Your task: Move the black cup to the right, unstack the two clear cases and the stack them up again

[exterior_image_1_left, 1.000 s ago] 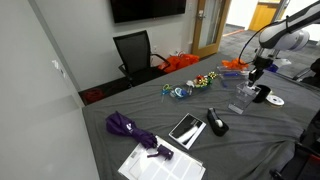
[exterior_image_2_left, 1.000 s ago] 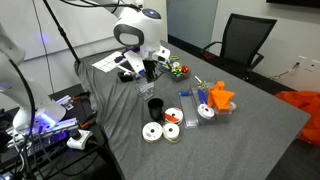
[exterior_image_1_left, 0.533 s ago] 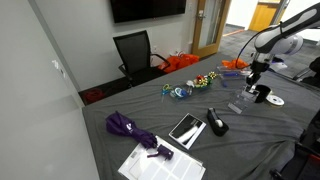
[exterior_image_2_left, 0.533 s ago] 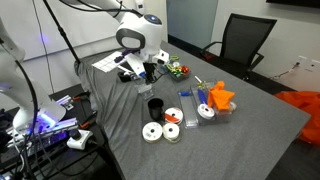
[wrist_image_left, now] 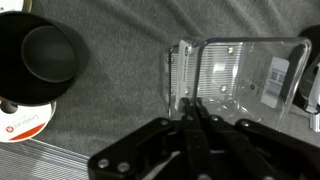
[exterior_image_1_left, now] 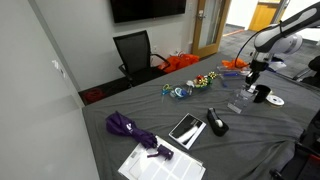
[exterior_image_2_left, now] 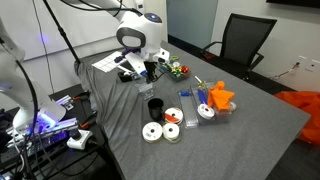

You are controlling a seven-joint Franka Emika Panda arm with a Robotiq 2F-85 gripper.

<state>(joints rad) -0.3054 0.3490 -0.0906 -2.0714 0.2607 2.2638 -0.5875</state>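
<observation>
I will next gently lower the pinched case over the lower clear case (wrist_image_left: 182, 78) and release the edge, since the lower one is just below, visible beside it.
The black cup (wrist_image_left: 45, 55) stands at the top left of the wrist view, beside a white disc (wrist_image_left: 25, 122). It also shows in both exterior views (exterior_image_1_left: 262, 94) (exterior_image_2_left: 155, 106). One clear case (wrist_image_left: 240, 75) lies on the grey cloth just ahead of my gripper (wrist_image_left: 192, 108), which holds the other above it. Its fingers are pinched together on the near left edge of the top clear case. In both exterior views the gripper (exterior_image_1_left: 255, 72) (exterior_image_2_left: 148, 72) hangs low over the cases (exterior_image_1_left: 240, 100) (exterior_image_2_left: 145, 88), close beside the cup. I cannot tell the two cases apart.
A black stapler-like object (exterior_image_1_left: 216, 122), a black and white printed item (exterior_image_1_left: 186, 128), a purple umbrella (exterior_image_1_left: 128, 128) and papers (exterior_image_1_left: 160, 162) lie on the grey table. White discs (exterior_image_2_left: 152, 132) and an orange object (exterior_image_2_left: 220, 97) lie near the cup. A black chair (exterior_image_1_left: 135, 50) stands behind.
The gripper and the clear case have dropped slightly toward the table since one second ago. The cup has not moved.
</observation>
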